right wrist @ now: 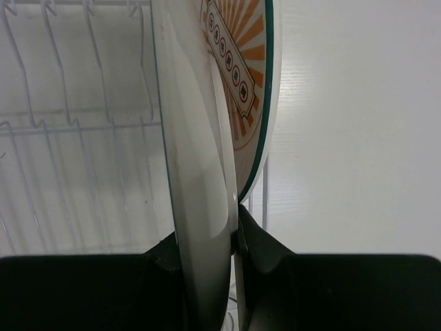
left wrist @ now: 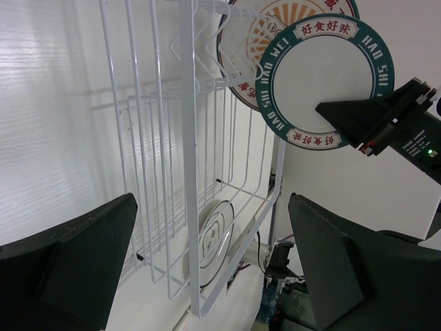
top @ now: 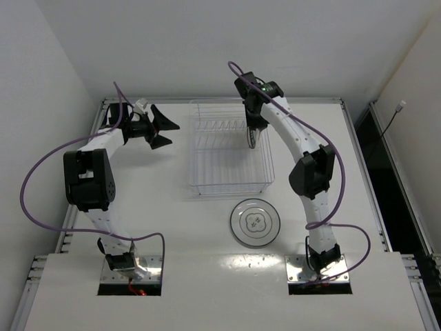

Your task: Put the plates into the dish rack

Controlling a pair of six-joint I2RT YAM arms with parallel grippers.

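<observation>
The teal-rimmed plate (right wrist: pixel 196 158) is still higher than the orange sunburst plate (left wrist: pixel 269 31), so my right gripper needs to lower it toward the rack's dividers before it opens.
The white wire dish rack (top: pixel 207 155) stands at the table's middle back; it also shows in the left wrist view (left wrist: pixel 189 138). My right gripper (right wrist: pixel 224 238) is shut on the rim of the teal-rimmed plate (right wrist: pixel 196 158), holding it upright on edge at the rack's right side (top: pixel 253 141). Just behind it the orange sunburst plate (left wrist: pixel 269 31) stands among the dividers, and it also shows in the right wrist view (right wrist: pixel 249 83). The pale grey plate (top: pixel 256 222) lies flat on the table in front of the rack. My left gripper (top: pixel 163 129) is open and empty, left of the rack.
White walls close the table at the back and left. The raised table rim (top: pixel 103 117) runs behind the left gripper. The right arm (top: pixel 303 158) arches over the table's right side. The rack's left and front slots hold nothing.
</observation>
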